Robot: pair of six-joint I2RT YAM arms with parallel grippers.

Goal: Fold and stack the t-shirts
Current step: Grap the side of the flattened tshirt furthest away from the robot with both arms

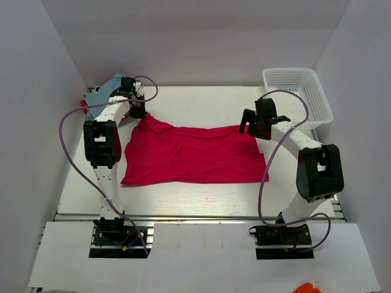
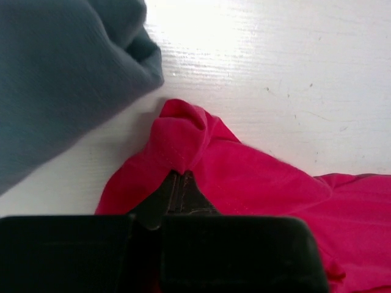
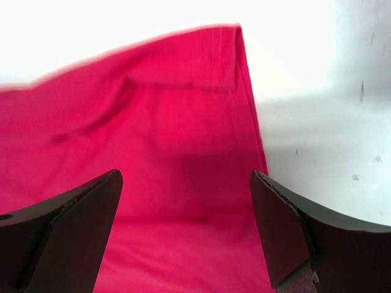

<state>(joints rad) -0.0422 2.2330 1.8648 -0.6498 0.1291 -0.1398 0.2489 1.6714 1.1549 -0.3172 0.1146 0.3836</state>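
Note:
The shirt's far corner by the basket [image 3: 228,43] is below and outward of my right gripper, beyond its open fingers. My right gripper should move outward and down onto it next.
A magenta-pink t-shirt [image 1: 192,155] lies spread across the middle of the table. My left gripper [image 1: 141,113] is shut on its far left corner, where the cloth bunches up [image 2: 180,137]. My right gripper [image 1: 249,127] is open just above the shirt's far right corner [image 3: 183,122], jaws wide apart with cloth beneath them. A blue-grey t-shirt [image 1: 104,91] lies bundled at the far left corner of the table; it also fills the upper left of the left wrist view [image 2: 61,73]. A small bit of red [image 1: 82,103] shows beside it.
A white mesh basket [image 1: 299,94] stands at the far right. White walls close in the table on three sides. An orange object [image 1: 307,288] peeks in at the bottom edge.

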